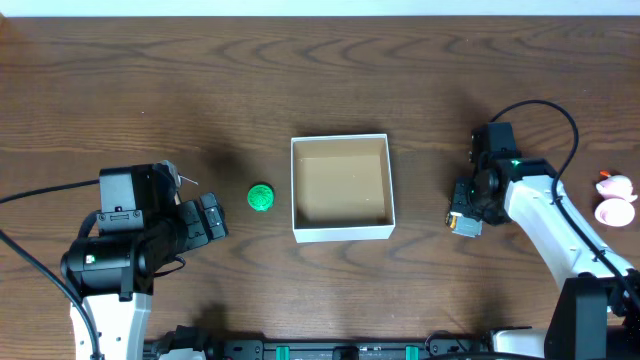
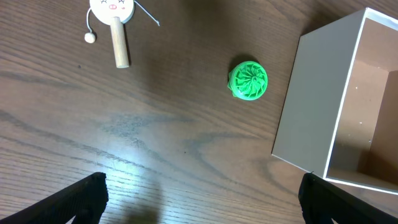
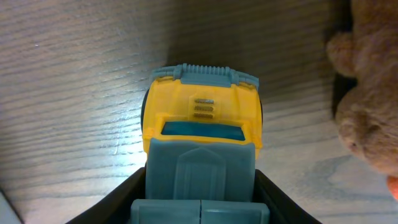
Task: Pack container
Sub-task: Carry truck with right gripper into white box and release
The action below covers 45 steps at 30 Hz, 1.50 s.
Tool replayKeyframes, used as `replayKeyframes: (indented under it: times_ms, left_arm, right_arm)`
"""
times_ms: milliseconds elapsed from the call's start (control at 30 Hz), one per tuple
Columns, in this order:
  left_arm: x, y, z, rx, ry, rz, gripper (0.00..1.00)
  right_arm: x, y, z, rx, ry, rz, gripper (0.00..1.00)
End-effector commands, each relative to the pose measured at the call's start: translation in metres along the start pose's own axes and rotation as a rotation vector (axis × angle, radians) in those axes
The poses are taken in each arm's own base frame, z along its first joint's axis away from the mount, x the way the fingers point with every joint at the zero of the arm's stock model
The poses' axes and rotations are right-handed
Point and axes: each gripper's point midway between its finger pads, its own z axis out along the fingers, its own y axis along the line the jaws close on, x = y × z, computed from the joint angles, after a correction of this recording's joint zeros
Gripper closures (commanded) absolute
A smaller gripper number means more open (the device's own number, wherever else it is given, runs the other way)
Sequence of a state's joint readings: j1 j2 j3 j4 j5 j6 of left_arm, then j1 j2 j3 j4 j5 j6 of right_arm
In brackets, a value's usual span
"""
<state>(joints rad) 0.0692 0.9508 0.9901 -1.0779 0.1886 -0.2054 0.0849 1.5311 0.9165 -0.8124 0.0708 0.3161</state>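
I need to raise the toy truck over the container's closest side with my right gripper next, and then open it just inside that side (image 1: 367, 189).
The container (image 1: 341, 232), a square white-walled box with a tan inside, sits mid-table with nothing in it; its white wall shows in the left wrist view (image 2: 311, 106). A green ridged ball (image 1: 262, 198) lies just left of it, also seen from the left wrist (image 2: 249, 79). My left gripper (image 1: 210, 218) is open and empty, left of the ball (image 2: 202, 199). My right gripper (image 1: 465, 215) is right of the container, shut on a yellow and blue toy truck (image 3: 202, 124); its fingers (image 3: 200, 199) press both sides of the truck.
A small white rattle drum with a wooden handle (image 2: 115, 25) lies by the left arm (image 1: 172, 175). A brown plush toy (image 3: 367, 81) sits just beside the truck. A pink and white toy (image 1: 615, 200) lies at the right edge.
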Motion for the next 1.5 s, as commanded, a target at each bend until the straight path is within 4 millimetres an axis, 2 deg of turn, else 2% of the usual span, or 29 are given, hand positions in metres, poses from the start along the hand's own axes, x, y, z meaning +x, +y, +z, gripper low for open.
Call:
replayKeyframes:
  times_ms: [0,100,267,367,467,533,667,867,1067,1200,1300,1333,1433,1467]
  left_arm:
    - [-0.004,-0.004,-0.007,0.017,-0.019,0.019,0.02]
    - [-0.004,-0.005,-0.007,0.017,-0.019,0.019,0.02]
    - [-0.004,-0.004,-0.006,0.016,-0.017,0.019,0.02]
    - [-0.004,-0.004,-0.006,0.016,-0.017,0.019,0.02]
    - [-0.004,-0.004,-0.006,0.016,-0.017,0.019,0.02]
    - [-0.004,-0.004,-0.006,0.016,-0.017,0.019,0.02]
    - [-0.004,-0.004,-0.006,0.016,-0.017,0.019,0.02]
    - [-0.004,-0.004,-0.006,0.016,-0.017,0.019,0.02]
    - [-0.004,-0.004,-0.007,0.016,-0.017,0.019,0.02]
    - [-0.004,-0.004,-0.007,0.016,-0.017,0.019,0.02]
    - [-0.004,-0.004,-0.007,0.016,-0.017,0.019,0.02]
    - [-0.004,-0.004,-0.007,0.016,-0.017,0.019,0.02]
    - [-0.004,-0.004,-0.006,0.016,-0.016,0.019,0.02]
    - [-0.004,-0.004,-0.006,0.016,-0.016,0.019,0.02]
  right_arm:
    - [-0.028,0.016,-0.029,-0.034,-0.091,-0.047,0.99]
    - [-0.048,0.035,-0.070,-0.070,-0.179,-0.128,0.99]
    - [-0.067,0.090,-0.164,-0.183,-0.372,-0.246,0.99]
    - [-0.062,0.132,-0.206,-0.280,-0.460,-0.297,0.99]
    - [-0.046,0.170,-0.222,-0.363,-0.485,-0.312,0.99]
    - [-0.037,0.186,-0.219,-0.374,-0.475,-0.301,0.99]
    - [-0.021,0.208,-0.193,-0.306,-0.428,-0.266,0.99]
    - [0.006,0.222,-0.144,-0.196,-0.294,-0.217,0.99]
    - [0.003,0.220,-0.095,-0.088,-0.210,-0.203,0.99]
    - [-0.006,0.212,-0.073,-0.040,-0.179,-0.175,0.98]
    - [-0.012,0.205,-0.064,-0.026,-0.157,-0.161,0.95]
    - [-0.015,0.203,-0.062,-0.020,-0.154,-0.168,0.93]
    - [-0.020,0.201,-0.061,-0.021,-0.162,-0.218,0.67]
    - [-0.021,0.202,-0.061,-0.023,-0.164,-0.235,0.64]
